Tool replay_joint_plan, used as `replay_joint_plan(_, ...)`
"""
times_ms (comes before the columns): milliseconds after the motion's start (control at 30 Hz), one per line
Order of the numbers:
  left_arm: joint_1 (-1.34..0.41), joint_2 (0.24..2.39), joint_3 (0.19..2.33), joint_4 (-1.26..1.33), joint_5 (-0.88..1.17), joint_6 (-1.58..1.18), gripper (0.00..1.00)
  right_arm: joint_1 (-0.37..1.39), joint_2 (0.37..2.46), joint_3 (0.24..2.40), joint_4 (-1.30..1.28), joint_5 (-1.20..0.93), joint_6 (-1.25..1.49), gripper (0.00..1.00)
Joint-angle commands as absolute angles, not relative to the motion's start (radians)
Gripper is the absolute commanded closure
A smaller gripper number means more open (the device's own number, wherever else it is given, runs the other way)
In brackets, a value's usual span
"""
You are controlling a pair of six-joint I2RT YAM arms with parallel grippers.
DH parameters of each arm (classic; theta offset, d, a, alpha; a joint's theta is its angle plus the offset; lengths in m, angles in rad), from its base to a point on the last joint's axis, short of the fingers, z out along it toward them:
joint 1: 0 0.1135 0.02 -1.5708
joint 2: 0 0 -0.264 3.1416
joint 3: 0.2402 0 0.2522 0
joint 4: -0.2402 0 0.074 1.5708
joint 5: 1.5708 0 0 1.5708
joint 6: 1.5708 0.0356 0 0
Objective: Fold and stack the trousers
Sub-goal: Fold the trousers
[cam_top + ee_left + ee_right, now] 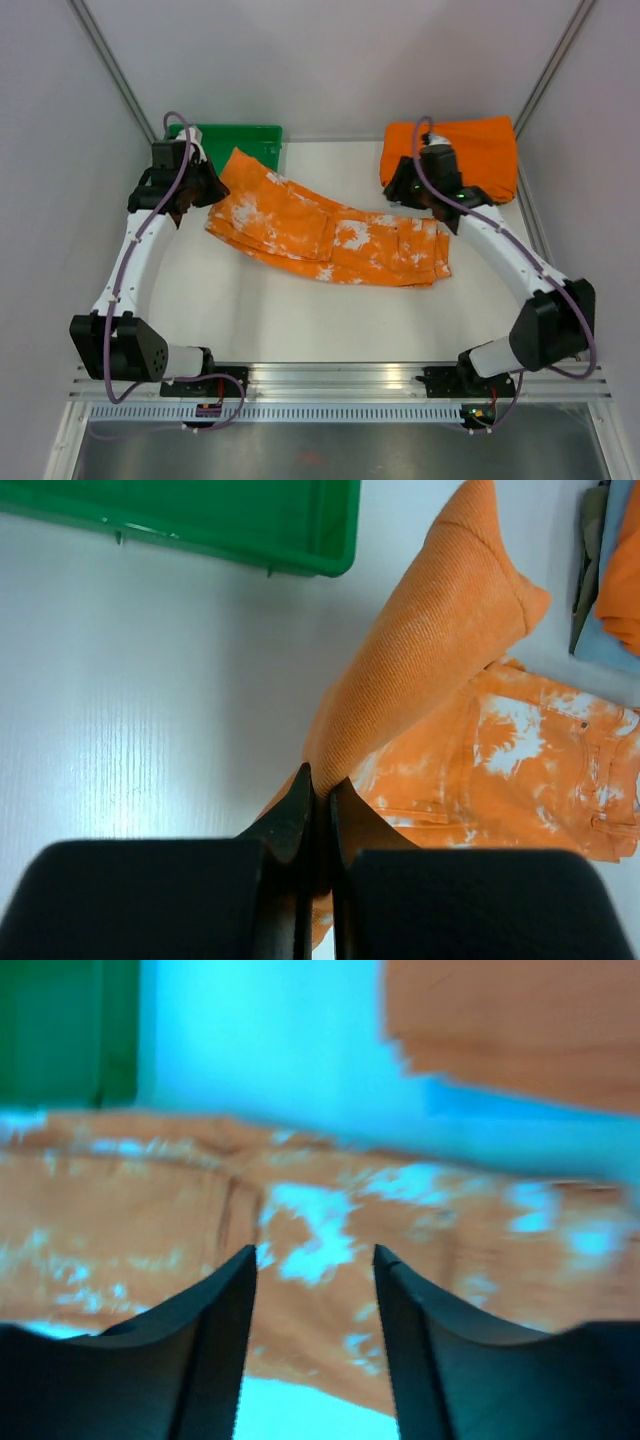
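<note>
The left gripper carries the leg end across the trousers [330, 232] next, then down onto the opposite end [426, 250], which lies flat.
The trousers [330, 232], orange with white splashes, lie doubled lengthwise and slant across the table from back left to right. My left gripper [188, 208] is at their left end and is shut on an edge of the cloth. In the left wrist view the jaws [318, 782] pinch the orange fabric, and a leg end [430, 640] rises from them above the rest of the trousers [530, 750]. My right gripper [434, 204] hovers over the right end, open and empty. In the blurred right wrist view the spread jaws [315, 1260] frame the trousers [330, 1220] below.
A green bin [240, 138] stands at the back left, also in the left wrist view [230, 520]. A plain orange folded cloth [470, 150] lies at the back right on a light blue cloth [600, 645]. Walls enclose the table on three sides.
</note>
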State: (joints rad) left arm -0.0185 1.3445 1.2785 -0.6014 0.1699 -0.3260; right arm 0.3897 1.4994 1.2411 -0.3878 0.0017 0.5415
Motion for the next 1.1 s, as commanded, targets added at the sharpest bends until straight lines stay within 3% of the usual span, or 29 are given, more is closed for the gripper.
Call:
replay_joint_plan(0, -0.139, 1.396, 1.460, -0.704, 0.018, -0.296, 0.98, 0.238, 1.373, 1.247, -0.534, 0.142, 0.487, 0.40)
replay_joint_plan(200, -0.426, 1.625, 1.787, -0.889, -0.161, -0.356, 0.98, 0.028, 1.282, 1.129, -0.601, 0.160, 0.471, 0.34)
replay_joint_plan(367, -0.605, 1.788, 1.986, -0.919, -0.146, -0.501, 0.98, -0.142, 1.243, 1.077, -0.621, 0.077, 0.460, 0.35)
replay_joint_plan(633, -0.843, 1.936, 2.029, -0.727, -0.166, -0.760, 0.98, -0.210, 1.181, 1.069, -0.617, 0.048, 0.459, 0.34)
replay_joint_plan(800, -0.910, 2.083, 2.109, -0.649, -0.166, -0.822, 0.98, -0.210, 1.183, 1.075, -0.606, -0.032, 0.462, 0.35)
replay_joint_plan(1067, -0.968, 2.200, 2.065, -0.575, -0.190, -0.842, 0.98, -0.210, 1.152, 1.071, -0.620, -0.025, 0.465, 0.34)
